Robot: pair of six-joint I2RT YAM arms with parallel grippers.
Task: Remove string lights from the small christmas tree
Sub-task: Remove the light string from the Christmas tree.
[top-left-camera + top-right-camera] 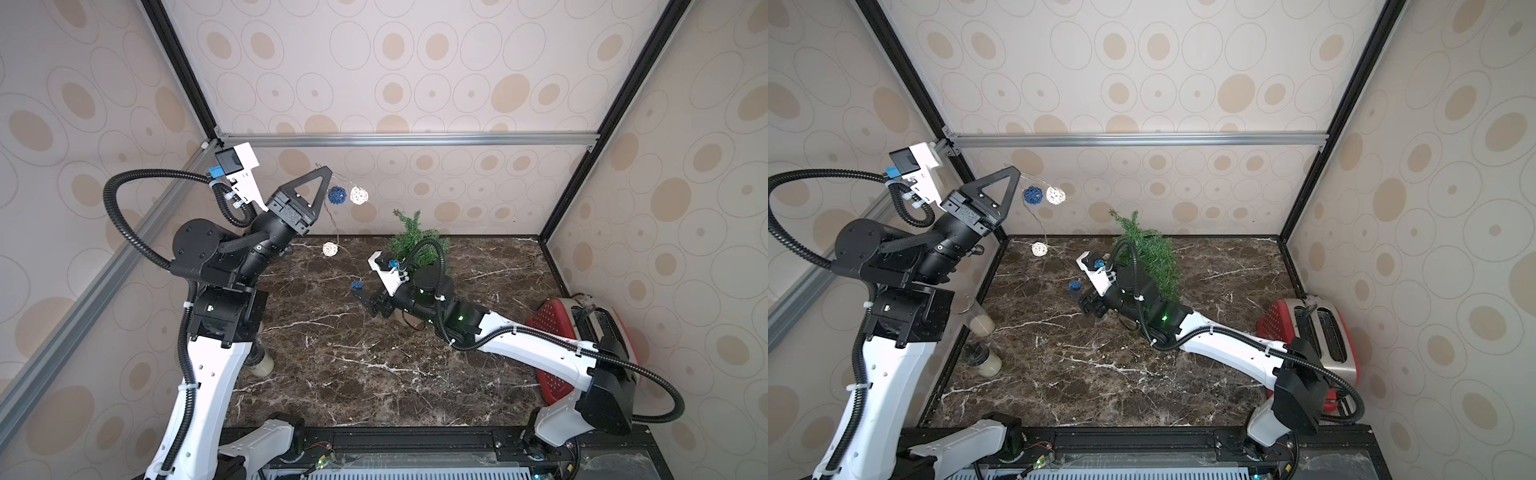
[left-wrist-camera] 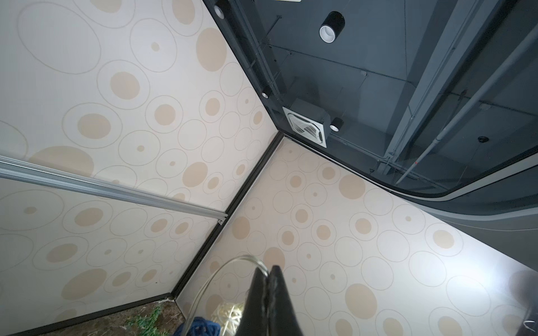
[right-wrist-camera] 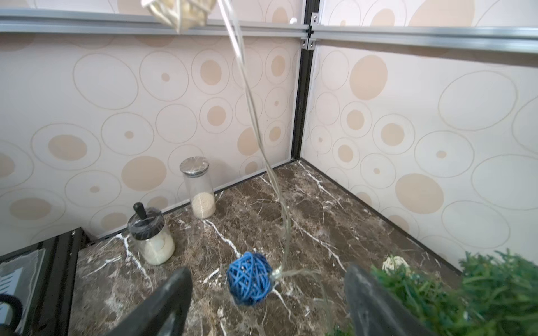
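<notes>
My right gripper has the low blue ball hanging between its open fingers. My right gripper will next go up past the ball and close on the wire (image 1: 352, 270) (image 3: 288, 235) just above it.
The string lights hang as a thin pale wire from my left gripper (image 1: 326, 171) (image 1: 1015, 171), which is raised high at the back left and shut on the wire (image 2: 233, 264). Just below it dangle a blue ball (image 1: 336, 195) and a cream ball (image 1: 358, 195). Lower down are another cream ball (image 1: 330, 248) and a blue ball (image 1: 356, 285) (image 3: 249, 280). That low blue ball hangs between the spread fingers of my open right gripper (image 1: 360, 297) (image 3: 268, 269), untouched. The small christmas tree (image 1: 415, 243) (image 1: 1148, 253) stands right behind the right wrist, its pot mostly hidden.
Two glass jars (image 1: 982, 324) (image 1: 984, 361) stand by the left wall, a tall one (image 3: 199, 189) and a short one (image 3: 151, 238). A red toaster (image 1: 1312, 336) sits at the right edge. A cream ball (image 3: 396, 263) shows beside the tree's branches.
</notes>
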